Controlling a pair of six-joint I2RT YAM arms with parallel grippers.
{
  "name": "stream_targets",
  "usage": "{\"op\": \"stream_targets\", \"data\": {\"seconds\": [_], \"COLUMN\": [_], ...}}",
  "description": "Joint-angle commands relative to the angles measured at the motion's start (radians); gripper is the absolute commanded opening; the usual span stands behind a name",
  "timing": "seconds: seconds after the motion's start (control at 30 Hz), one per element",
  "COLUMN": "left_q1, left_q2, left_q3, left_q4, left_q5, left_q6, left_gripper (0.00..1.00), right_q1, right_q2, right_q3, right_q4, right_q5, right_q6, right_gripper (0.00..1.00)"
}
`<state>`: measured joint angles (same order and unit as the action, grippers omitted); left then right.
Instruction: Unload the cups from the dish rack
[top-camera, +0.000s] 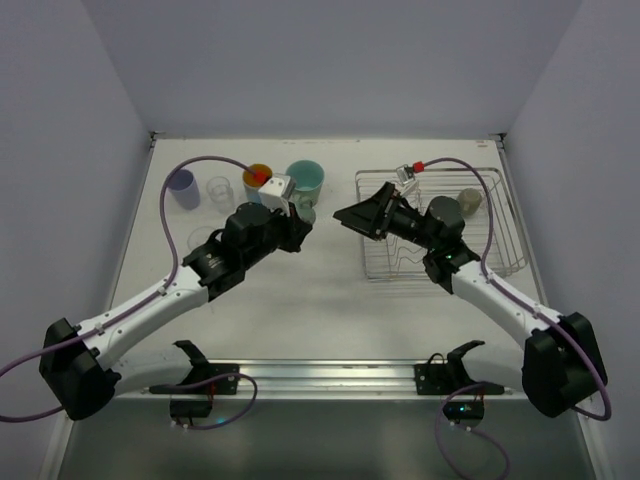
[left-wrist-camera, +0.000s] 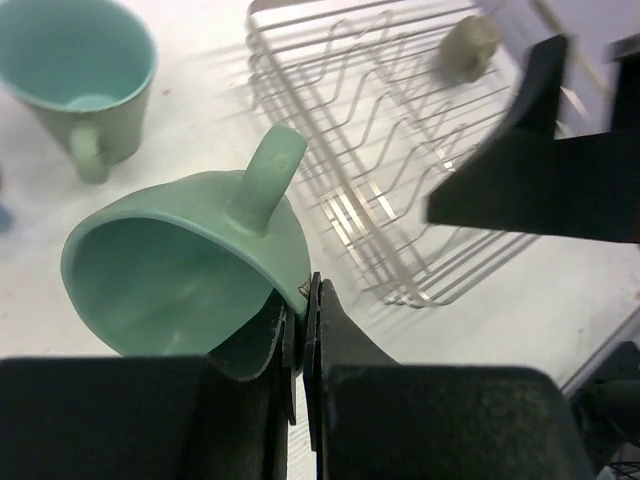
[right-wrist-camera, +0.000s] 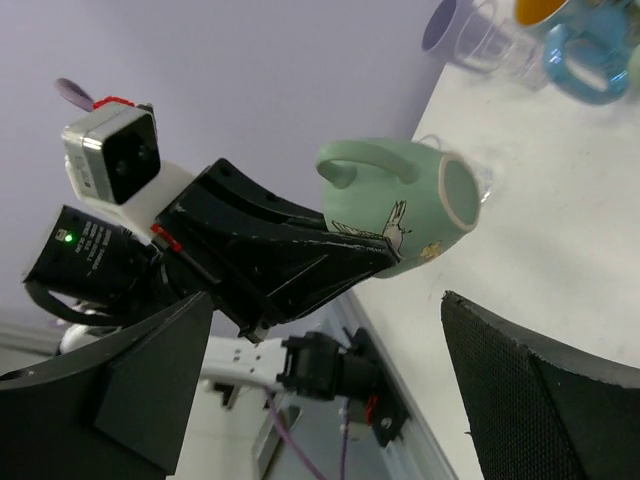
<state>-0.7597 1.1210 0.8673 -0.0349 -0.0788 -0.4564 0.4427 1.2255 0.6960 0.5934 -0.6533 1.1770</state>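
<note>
My left gripper should next move away from the rack with the cup tipped sideways, tilt downward and lower onto the tabletop short of the blue cup, then let go.
My left gripper (left-wrist-camera: 303, 300) is shut on the rim of the pale green cup (left-wrist-camera: 180, 260), which is tipped on its side with its handle up, left of the dish rack (top-camera: 440, 235). The right wrist view shows the same cup (right-wrist-camera: 400, 200) in the left gripper's black fingers (right-wrist-camera: 300, 255). My right gripper (top-camera: 342, 215) is open and empty at the rack's left edge, facing the left gripper (top-camera: 303, 222). A small olive-brown cup (top-camera: 469, 200) lies in the rack. The lavender cup (top-camera: 182, 187), clear glass (top-camera: 219, 189), blue cup with orange inside (top-camera: 258, 178) and teal cup (top-camera: 305, 180) stand on the table at the back left.
The wire rack (left-wrist-camera: 400, 150) fills the right part of the table. The teal cup (left-wrist-camera: 80, 60) stands just beyond the held cup. The two grippers are close together at the table's middle. Walls close the table on three sides.
</note>
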Motion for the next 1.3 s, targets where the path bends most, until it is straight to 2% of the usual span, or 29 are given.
{"op": "stream_targets", "data": {"seconds": [0.0,0.1,0.27,0.43,0.57,0.7,0.93,1.1,1.23,1.27], "left_q1": [0.002,0.003,0.068,0.206,0.237,0.267,0.277,0.278,0.278,0.277], "left_q2": [0.014,0.080,0.209,0.276,0.310,0.371,0.459,0.500,0.510,0.510], "left_q3": [0.132,0.197,0.239,0.236,0.246,0.228,0.220,0.242,0.246,0.246], "left_q4": [-0.246,-0.412,-0.563,-0.569,-0.570,-0.550,-0.542,-0.571,-0.582,-0.583], "left_q5": [-0.140,-0.220,-0.196,-0.073,-0.069,0.000,-0.009,-0.047,-0.101,-0.111], "left_q6": [0.058,0.068,0.073,0.094,0.107,0.099,0.114,0.137,0.147,0.147], "left_gripper": [0.00,0.00,0.00,0.00,0.00,0.00,0.00,0.10,0.21,0.26], "right_q1": [-0.002,-0.002,-0.002,-0.002,-0.002,-0.001,-0.002,-0.002,-0.002,-0.002], "right_q2": [-0.116,-0.207,-0.291,-0.343,-0.373,-0.382,-0.377,-0.396,-0.388,-0.385], "right_q3": [0.026,0.031,0.013,-0.029,-0.049,-0.056,-0.062,-0.076,-0.078,-0.076], "right_q4": [-0.232,-0.370,-0.478,-0.532,-0.560,-0.564,-0.569,-0.552,-0.550,-0.552], "right_q5": [0.141,0.245,0.334,0.369,0.402,0.414,0.412,0.423,0.434,0.437], "right_q6": [-0.205,-0.322,-0.418,-0.481,-0.513,-0.531,-0.544,-0.539,-0.540,-0.545], "right_gripper": [0.99,0.99,0.99,0.99,0.99,0.99,0.99,0.99,0.99,0.99]}}
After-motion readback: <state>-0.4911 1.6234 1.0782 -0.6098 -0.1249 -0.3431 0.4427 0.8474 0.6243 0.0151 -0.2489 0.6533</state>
